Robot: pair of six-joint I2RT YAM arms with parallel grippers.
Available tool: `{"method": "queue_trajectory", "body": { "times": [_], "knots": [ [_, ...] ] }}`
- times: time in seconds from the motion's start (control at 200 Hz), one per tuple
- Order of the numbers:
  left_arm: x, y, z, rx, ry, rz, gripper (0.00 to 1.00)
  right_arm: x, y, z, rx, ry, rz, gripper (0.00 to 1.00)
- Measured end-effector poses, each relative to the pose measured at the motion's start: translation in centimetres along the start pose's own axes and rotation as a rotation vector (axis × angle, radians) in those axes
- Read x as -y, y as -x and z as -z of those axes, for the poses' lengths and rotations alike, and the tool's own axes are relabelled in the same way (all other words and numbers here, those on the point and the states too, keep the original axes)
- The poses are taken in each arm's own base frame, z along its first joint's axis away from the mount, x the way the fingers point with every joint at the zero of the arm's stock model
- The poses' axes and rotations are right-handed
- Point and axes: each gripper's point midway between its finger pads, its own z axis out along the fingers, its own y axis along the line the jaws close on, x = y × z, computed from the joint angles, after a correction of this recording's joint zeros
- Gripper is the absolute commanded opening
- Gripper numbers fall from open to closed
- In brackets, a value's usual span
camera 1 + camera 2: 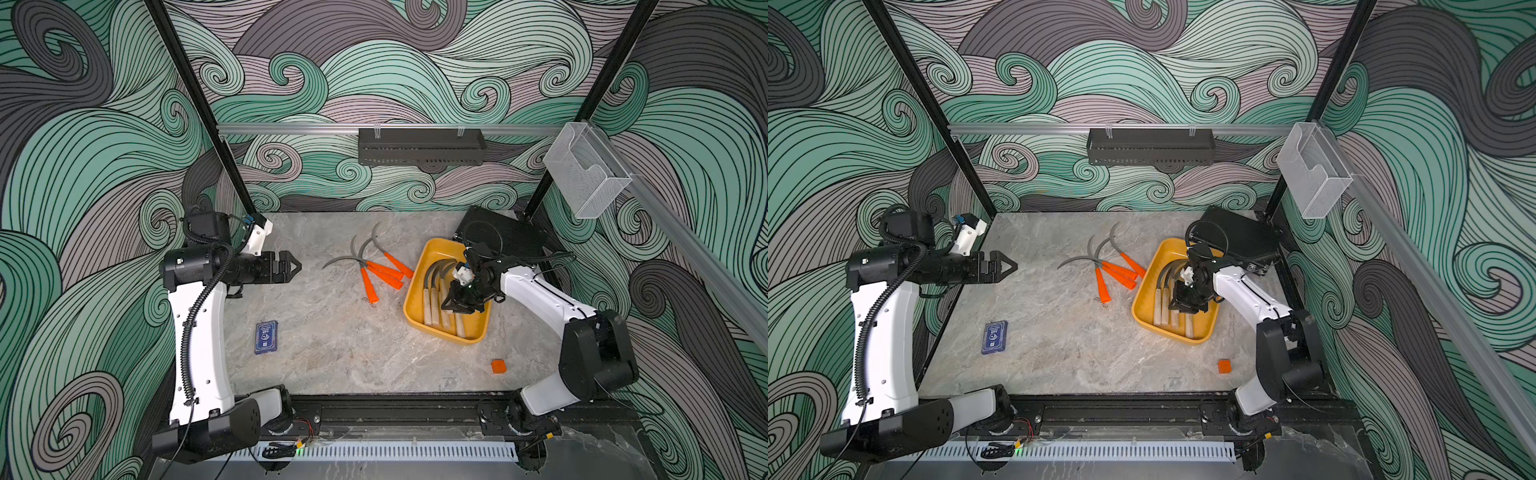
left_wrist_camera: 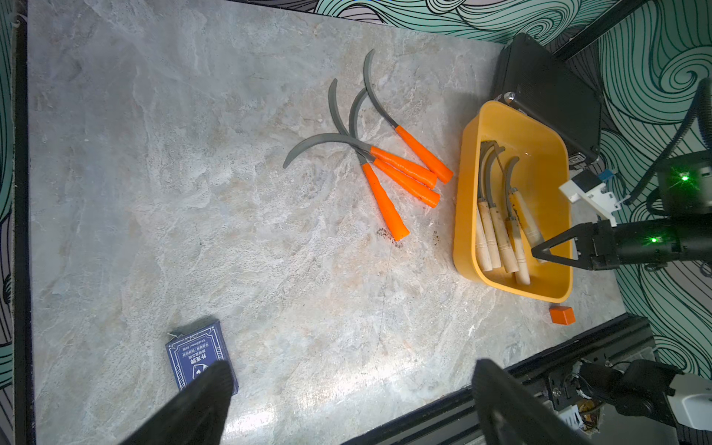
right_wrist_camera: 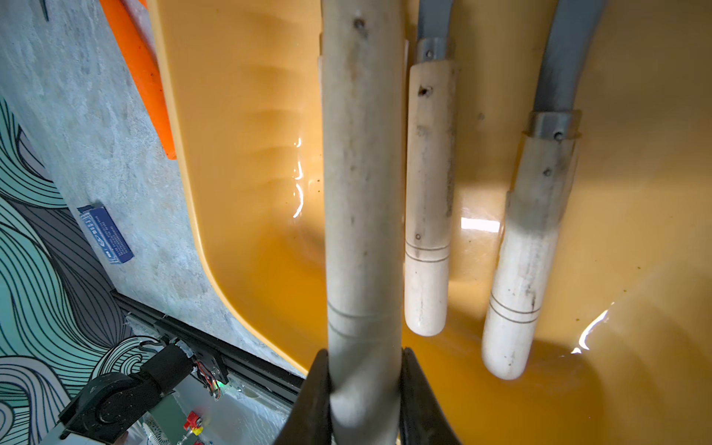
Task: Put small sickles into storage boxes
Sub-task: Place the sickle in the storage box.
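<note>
The pale handle still hangs above the lying wooden handles, so I need to lower my right gripper down inside the yellow storage box (image 1: 409, 309) and release it among them.
Several orange-handled small sickles (image 1: 382, 272) (image 1: 1117, 272) (image 2: 402, 169) lie fanned together on the marble table, just left of the yellow storage box (image 1: 409, 309) (image 1: 1138, 309) (image 2: 462, 215) (image 3: 250, 154). Several wooden-handled sickles (image 1: 434, 309) (image 2: 497, 239) (image 3: 427, 231) lie side by side inside it. My right gripper (image 1: 448, 306) (image 1: 1173, 305) (image 2: 536, 252) (image 3: 364, 358) is low inside the box, shut on the pale handle of one sickle (image 3: 362, 192). My left gripper (image 1: 297, 266) (image 1: 1013, 264) (image 2: 352, 370) hangs open and empty over the table's left side, far from the sickles.
A blue card box (image 1: 266, 336) (image 2: 192, 354) lies at the front left. A small orange cube (image 1: 498, 366) (image 2: 561, 314) sits in front of the yellow box. A black ribbed case (image 1: 507, 232) stands behind it. On the walls hang a black basket (image 1: 419, 147) and a clear bin (image 1: 586, 170).
</note>
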Motion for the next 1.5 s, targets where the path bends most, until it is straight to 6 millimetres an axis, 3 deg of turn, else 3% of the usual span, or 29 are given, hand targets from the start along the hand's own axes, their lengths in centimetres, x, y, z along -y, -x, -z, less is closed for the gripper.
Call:
{"method": "queue_trajectory", "body": {
  "times": [0.74,0.951,1.501],
  "knots": [
    [0.2,-0.8,0.4,-0.004,0.011,0.0,0.97,0.5,-0.6,-2.4,-0.04,-0.077,0.057,0.08],
    [0.1,-1.2,0.2,-0.015,0.009,0.005,0.97,0.8,-0.8,-2.7,-0.041,-0.107,0.07,0.23],
    [0.2,-1.5,0.2,-0.019,0.008,0.002,0.97,1.2,-1.5,-2.9,-0.052,-0.156,0.082,0.33]
  ]
}}
